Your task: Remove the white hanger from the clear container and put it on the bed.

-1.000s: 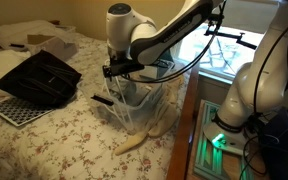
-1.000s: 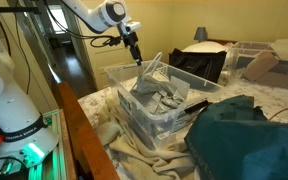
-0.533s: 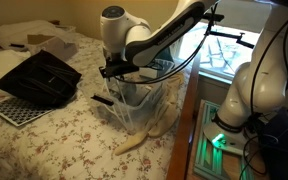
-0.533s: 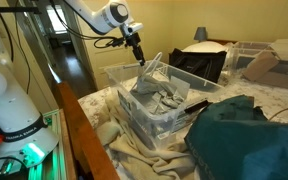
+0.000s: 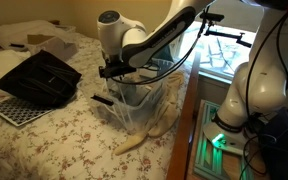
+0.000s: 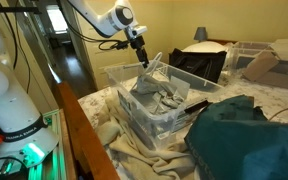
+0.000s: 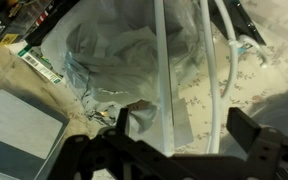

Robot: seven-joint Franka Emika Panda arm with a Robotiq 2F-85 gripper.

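Next, my gripper will go left in the wrist view and down onto the hanger's straight bar (image 6: 152,65) (image 7: 166,122), since it runs below the open fingers, off their middle on that side.
The clear container (image 5: 141,102) stands on the bed (image 5: 54,135) near its edge and is also in the other exterior view (image 6: 144,115). It holds crumpled grey-white cloth. The white hanger (image 6: 152,70) leans up out of the bin's far end. In the wrist view its thin white rods (image 7: 220,80) run lengthwise between my fingers, lower down. My gripper (image 6: 141,52) hovers just above the hanger's top, open and empty. It also shows over the bin in an exterior view (image 5: 114,70) and in the wrist view (image 7: 184,130).
A black bag (image 5: 39,78) and a perforated mat (image 5: 14,110) lie on the bed beyond the bin. A dark teal cloth (image 6: 239,135), a box (image 6: 259,65) and pillows (image 5: 24,38) are nearby. The robot base (image 5: 249,95) stands at the bedside.
The gripper has shifted a little sideways and down toward the hanger's top. It stays open. The hanger and the bin have not moved.
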